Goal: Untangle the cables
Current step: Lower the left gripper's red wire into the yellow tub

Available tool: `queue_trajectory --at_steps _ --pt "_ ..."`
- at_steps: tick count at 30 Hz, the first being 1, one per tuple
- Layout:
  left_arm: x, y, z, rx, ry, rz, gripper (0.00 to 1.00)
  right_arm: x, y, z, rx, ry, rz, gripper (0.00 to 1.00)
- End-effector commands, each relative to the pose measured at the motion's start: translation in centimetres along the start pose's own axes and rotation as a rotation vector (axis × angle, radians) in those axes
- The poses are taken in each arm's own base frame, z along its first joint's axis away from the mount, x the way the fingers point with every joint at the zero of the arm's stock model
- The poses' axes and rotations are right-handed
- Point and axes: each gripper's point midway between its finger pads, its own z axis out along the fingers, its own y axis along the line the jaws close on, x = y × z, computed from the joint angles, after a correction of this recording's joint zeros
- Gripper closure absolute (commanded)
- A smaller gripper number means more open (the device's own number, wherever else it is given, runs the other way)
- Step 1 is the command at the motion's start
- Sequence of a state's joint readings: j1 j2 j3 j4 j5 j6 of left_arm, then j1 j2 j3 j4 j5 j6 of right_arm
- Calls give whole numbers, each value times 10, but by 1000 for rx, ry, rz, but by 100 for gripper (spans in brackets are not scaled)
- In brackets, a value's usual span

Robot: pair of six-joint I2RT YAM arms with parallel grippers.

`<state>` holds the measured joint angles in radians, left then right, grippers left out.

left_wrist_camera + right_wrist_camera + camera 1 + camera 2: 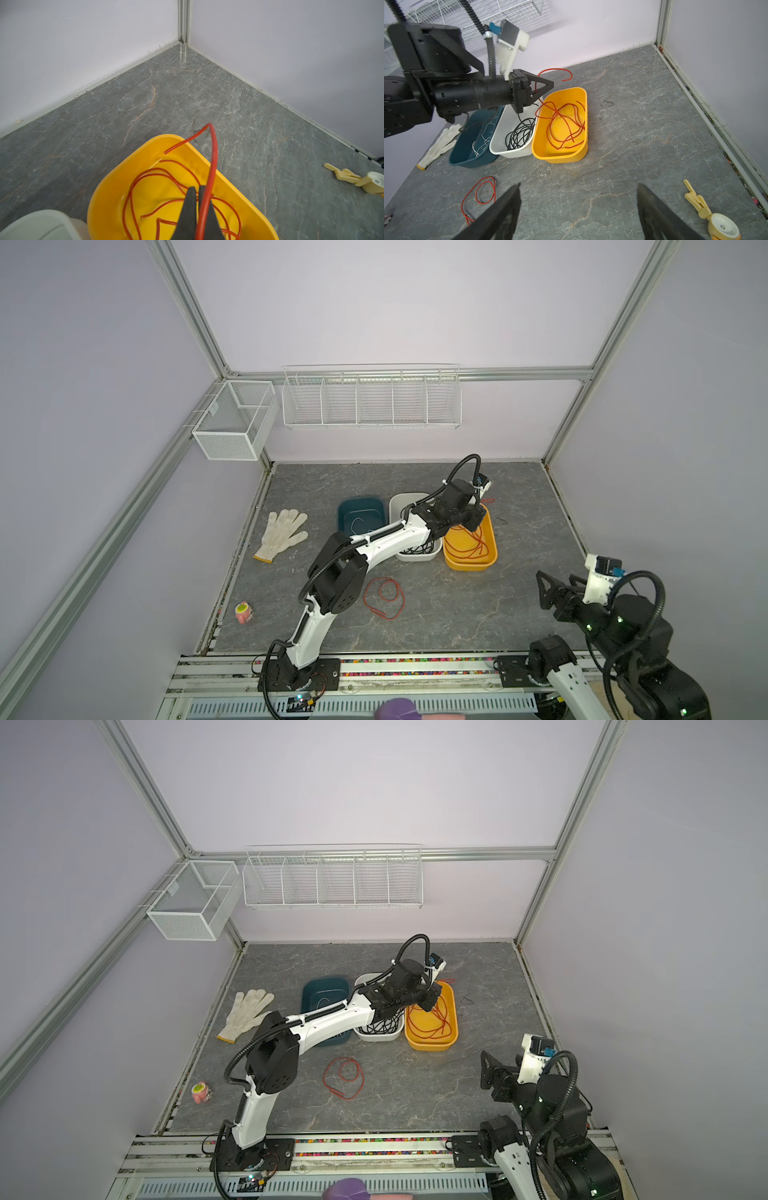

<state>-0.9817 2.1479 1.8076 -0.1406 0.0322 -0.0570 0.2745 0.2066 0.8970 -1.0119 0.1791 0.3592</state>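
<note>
I will move my left gripper down into the yellow tub and let go of the red cable, because some red cable is already lying in there.
My left gripper [197, 188] is shut on a red cable [212, 162] above the yellow tub [104, 199]. The held cable rises past the fingertips and hooks back over the tub's rim; in the right wrist view it arcs [554, 69] beyond the left gripper [550, 84]. More red cables [471, 542] lie coiled inside the yellow tub [469, 566]. Black cables [520, 133] fill the white tub [512, 152], and white cables [481, 141] lie in the blue tub [471, 162]. One red cable [384, 598] loops on the bare table. My right gripper [578, 185] hangs open over the table at the near right.
A white work glove [283, 531] lies left of the tubs and a small pink toy [244, 612] sits at the near left. A yellow toy [708, 214] lies near the right wall. A wire rack [370, 400] hangs on the back wall and a mesh box [232, 423] on the left wall.
</note>
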Motion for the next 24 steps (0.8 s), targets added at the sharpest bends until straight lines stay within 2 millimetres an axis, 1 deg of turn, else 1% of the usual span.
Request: queue_trajectory --at_steps 1,6,12,19,24 --pt "1 -5 8 32 7 -25 100 -4 3 -1 -19 -34 -6 12" --pt "21 0 16 20 42 -34 100 -5 4 -1 -26 -36 -9 12" --pt "41 4 20 12 83 -49 100 -5 5 -2 -30 -40 -11 12" --pt "70 13 26 -2 133 -80 100 -5 5 -2 -32 -39 -12 12" --pt "80 15 27 -3 159 -89 100 -6 5 -1 -33 -38 -12 12"
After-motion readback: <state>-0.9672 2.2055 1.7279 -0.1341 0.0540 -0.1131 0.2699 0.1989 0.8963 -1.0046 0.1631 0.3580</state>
